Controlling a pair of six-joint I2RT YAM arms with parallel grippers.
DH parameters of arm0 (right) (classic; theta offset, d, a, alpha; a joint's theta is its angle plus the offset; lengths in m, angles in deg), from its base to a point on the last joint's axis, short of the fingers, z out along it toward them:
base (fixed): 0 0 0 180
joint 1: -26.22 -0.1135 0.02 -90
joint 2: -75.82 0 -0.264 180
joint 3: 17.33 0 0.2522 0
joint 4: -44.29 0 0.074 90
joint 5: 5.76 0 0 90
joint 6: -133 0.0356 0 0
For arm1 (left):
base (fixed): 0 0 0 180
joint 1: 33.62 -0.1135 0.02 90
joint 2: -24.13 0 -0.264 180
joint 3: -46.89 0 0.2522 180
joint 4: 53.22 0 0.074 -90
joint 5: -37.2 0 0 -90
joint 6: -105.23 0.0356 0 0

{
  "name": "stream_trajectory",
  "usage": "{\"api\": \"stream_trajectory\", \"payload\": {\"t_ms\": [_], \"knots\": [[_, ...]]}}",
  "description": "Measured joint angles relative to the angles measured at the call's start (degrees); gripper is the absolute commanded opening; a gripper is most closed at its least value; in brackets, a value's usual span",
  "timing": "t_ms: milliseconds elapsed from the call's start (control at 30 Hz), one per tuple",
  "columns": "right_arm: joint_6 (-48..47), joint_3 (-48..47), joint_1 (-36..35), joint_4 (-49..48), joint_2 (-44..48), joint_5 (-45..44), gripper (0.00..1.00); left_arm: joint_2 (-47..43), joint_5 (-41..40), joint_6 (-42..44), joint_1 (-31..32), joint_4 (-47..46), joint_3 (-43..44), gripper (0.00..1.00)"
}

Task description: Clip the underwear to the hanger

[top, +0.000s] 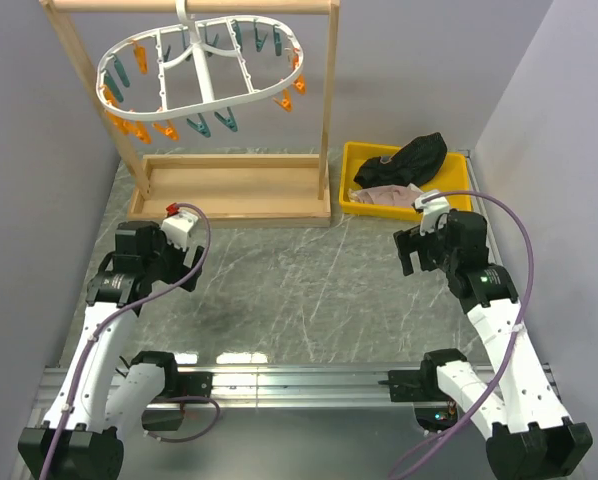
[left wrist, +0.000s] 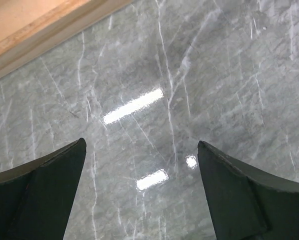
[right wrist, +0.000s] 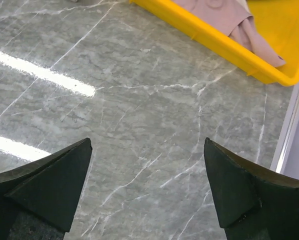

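The black underwear's frame-side end [top: 386, 168] is outward and below, so my right gripper will next move outward over the tray's near rim and down onto it.
The black underwear [top: 416, 155] lies bunched in the yellow tray [top: 357, 152] at the back right, partly on a pinkish-beige cloth [top: 384, 194]. The white oval hanger [top: 201, 72] with orange and teal pegs hangs from the wooden frame at the back left. My left gripper [top: 184, 262] is open and empty over the bare marble in front of the frame's base; its wrist view [left wrist: 142, 142] shows only table between the fingers. My right gripper [top: 411, 245] is open and empty just in front of the tray, and its wrist view [right wrist: 147, 140] also shows only table between the fingers.
The wooden frame [top: 234, 185] has a flat base tray and two uprights; its edge shows in the left wrist view [left wrist: 34, 35]. The yellow tray's rim [right wrist: 214, 42] and the pinkish cloth [right wrist: 239, 20] show in the right wrist view. Grey walls close in left and right.
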Motion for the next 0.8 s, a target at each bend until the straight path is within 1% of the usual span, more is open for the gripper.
{"api": "stream_trajectory", "payload": {"t_ms": [200,333,533,667,800], "knots": [[0.26,-0.04,1.01,-0.04,0.59,-0.61,1.00,-1.46,0.00,-1.62,0.00,-0.26,2.08,0.99],[0.94,-1.99,1.51,0.20,-3.41,-1.60,1.00,-1.38,2.19,-3.41,0.00,-0.68,5.62,0.99],[2.21,-12.83,4.15,-1.53,-16.31,-1.97,1.00,0.39,5.18,-7.08,0.00,-1.64,8.50,0.99],[4.48,-24.20,7.10,-3.43,-29.42,-1.53,1.00,2.14,4.98,-8.50,0.00,-2.43,8.87,0.99],[7.43,-36.89,9.44,-4.72,-43.80,-1.31,1.00,0.17,4.68,-9.92,0.00,-4.74,8.35,0.99]]}}
